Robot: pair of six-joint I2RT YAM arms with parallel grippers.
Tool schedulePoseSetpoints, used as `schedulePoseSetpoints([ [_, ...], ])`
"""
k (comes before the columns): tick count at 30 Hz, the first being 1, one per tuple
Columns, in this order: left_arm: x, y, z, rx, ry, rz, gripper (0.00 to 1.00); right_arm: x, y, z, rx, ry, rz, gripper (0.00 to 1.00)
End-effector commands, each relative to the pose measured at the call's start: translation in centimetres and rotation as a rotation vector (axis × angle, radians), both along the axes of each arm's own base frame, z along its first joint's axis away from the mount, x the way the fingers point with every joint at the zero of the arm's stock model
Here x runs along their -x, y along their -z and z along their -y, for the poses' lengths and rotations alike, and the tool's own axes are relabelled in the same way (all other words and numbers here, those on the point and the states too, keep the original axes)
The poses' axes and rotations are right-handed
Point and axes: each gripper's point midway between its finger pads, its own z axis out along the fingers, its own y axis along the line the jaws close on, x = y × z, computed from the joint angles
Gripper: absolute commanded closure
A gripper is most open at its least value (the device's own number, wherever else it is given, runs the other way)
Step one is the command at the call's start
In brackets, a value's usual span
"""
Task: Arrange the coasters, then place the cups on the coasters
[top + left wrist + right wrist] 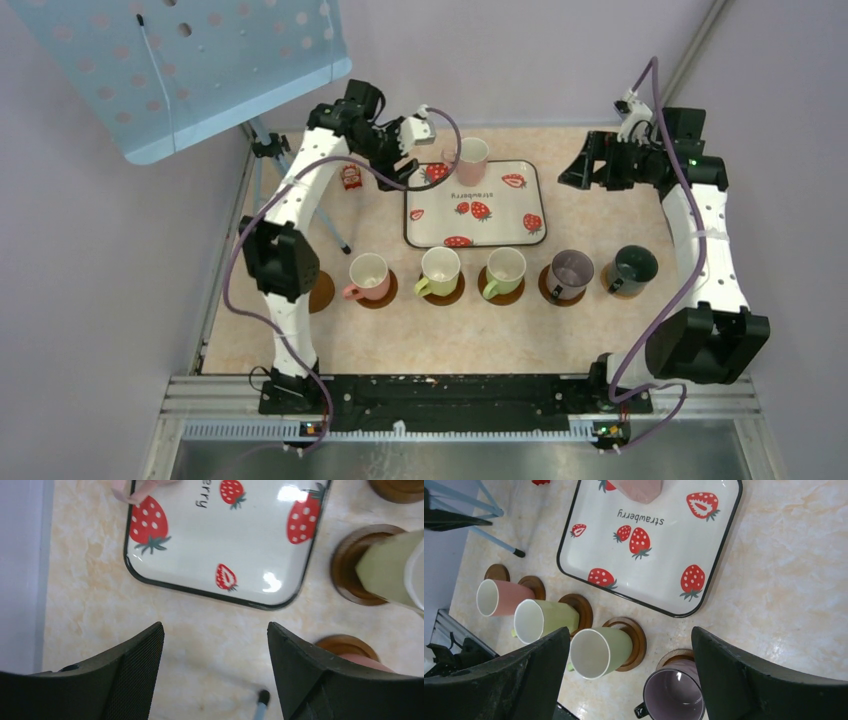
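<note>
My left gripper should next move down and to the right in the top view, onto the pink handle of the cup on the tray, as the handle is below it on that side and faces it.
Five cups stand in a row on brown coasters: pink cup point(368, 275), two light green cups point(439, 270) point(504, 270), purple-grey cup point(570, 272) and dark green cup point(633, 268). One bare coaster point(322, 291) lies at the row's left end, partly behind the left arm. A second pink cup point(472, 158) stands at the far edge of the strawberry tray point(500, 230). My left gripper point(432, 140) hovers open just left of that cup, holding nothing point(215, 635). My right gripper point(572, 172) is open and empty to the right of the tray point(630, 635).
A small red item point(350, 177) sits left of the tray. A tripod point(270, 150) carrying a blue perforated board point(200, 60) stands at the back left, with one leg tip point(263, 697) under the left gripper. The table's near edge has a metal rail point(450, 400).
</note>
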Motion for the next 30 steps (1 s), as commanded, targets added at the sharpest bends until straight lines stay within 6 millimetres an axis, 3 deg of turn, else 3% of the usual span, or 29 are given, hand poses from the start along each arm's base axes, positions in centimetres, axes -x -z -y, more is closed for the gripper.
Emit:
schedulePoseSetpoints([
  [1,-5.8,-0.2,1.9,0.011,0.070,0.163,0.19,-0.4,-2.1,0.0,0.036,-0.029,0.074,0.10],
  [8,-12.1,1.7,5.6,0.119,0.141,0.341,0.18,-0.3,-1.3,0.5,0.056,-0.012,0.053,0.10],
  [13,-14.6,3.4,7.2,0.171,0.169,0.401,0.17,-0.4,-1.0,0.7,0.066,0.003,0.050,0.10],
  [21,-15.8,8.0,9.2,0.138,0.231,0.427,0.16,-0.4,-0.9,1.6,0.073,0.038,0.050,0.10],
  [30,-16.5,9.5,11.3,0.096,0.257,0.482,0.15,0.0,-0.6,2.5,0.079,0.068,0.044,0.10],
])
